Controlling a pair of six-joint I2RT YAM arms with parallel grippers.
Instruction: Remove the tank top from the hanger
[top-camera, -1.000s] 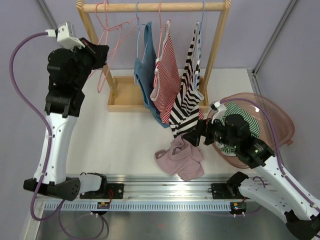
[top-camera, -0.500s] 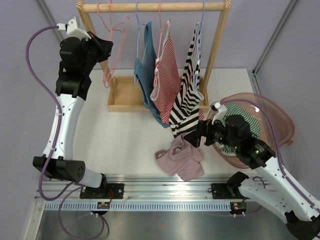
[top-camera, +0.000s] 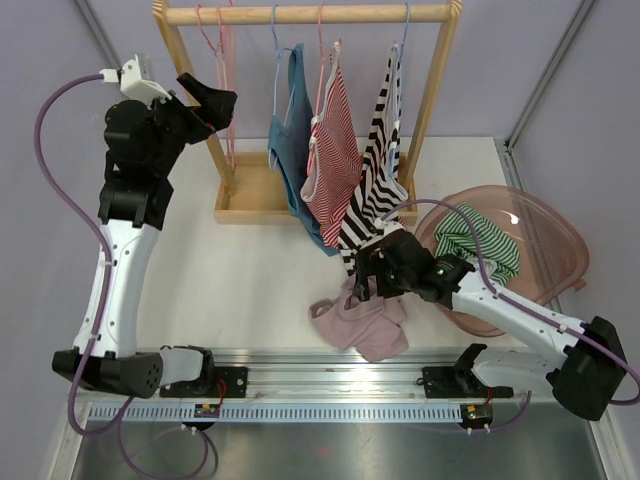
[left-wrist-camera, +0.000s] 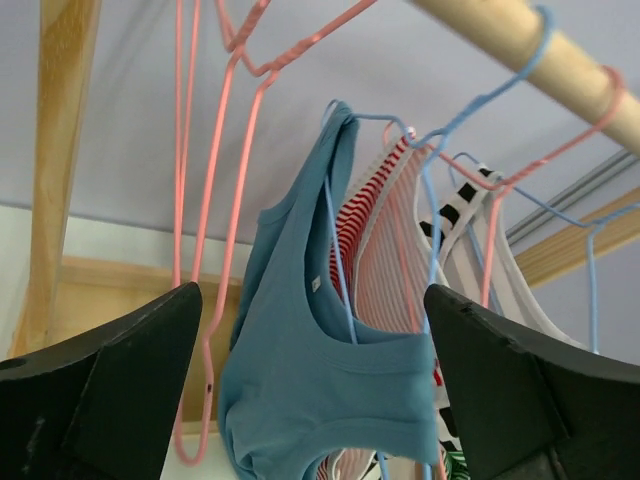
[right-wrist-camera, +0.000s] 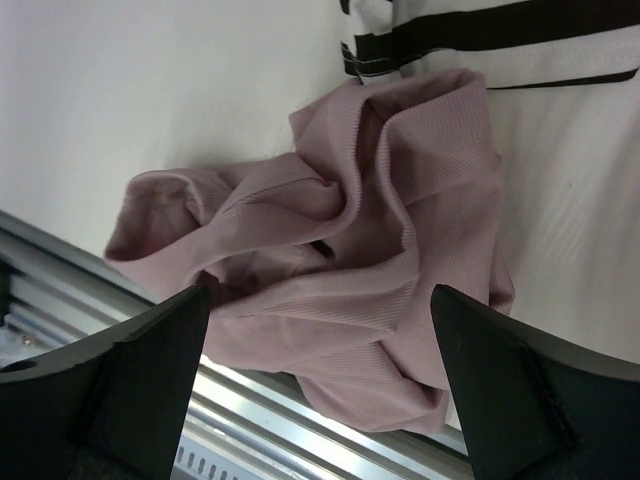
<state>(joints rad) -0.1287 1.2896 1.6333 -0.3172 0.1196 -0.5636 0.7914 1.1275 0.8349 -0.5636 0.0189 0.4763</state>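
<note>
The mauve tank top has a raised fold between my open fingers, so my right gripper should move down onto that fold near the cloth's middle (top-camera: 360, 319) (right-wrist-camera: 335, 288).
A mauve tank top (top-camera: 360, 315) lies crumpled on the table near the front rail, off any hanger. My right gripper (top-camera: 360, 276) hovers just above it, open, with the cloth (right-wrist-camera: 340, 260) spread between the fingers (right-wrist-camera: 110, 400) and nothing gripped. Up at the rack, my left gripper (top-camera: 218, 104) is open beside two empty pink hangers (top-camera: 222, 70) that hang from the wooden rod (top-camera: 300, 14). In the left wrist view the pink hangers (left-wrist-camera: 215, 250) hang free ahead of my left gripper (left-wrist-camera: 315, 400), and a blue tank top (left-wrist-camera: 320, 350) on a blue hanger fills the space beyond.
A red-striped top (top-camera: 335, 150) and a black-and-white striped top (top-camera: 380, 175) hang to the right of the blue tank top (top-camera: 290, 140). A pink basket (top-camera: 545, 235) at the right holds a green-striped garment (top-camera: 480, 250). The rack's wooden base (top-camera: 245, 195) sits behind.
My left gripper carried a pink hanger to the rod and opened; the hanger now hangs straight. My right arm moved down, over the mauve top.
</note>
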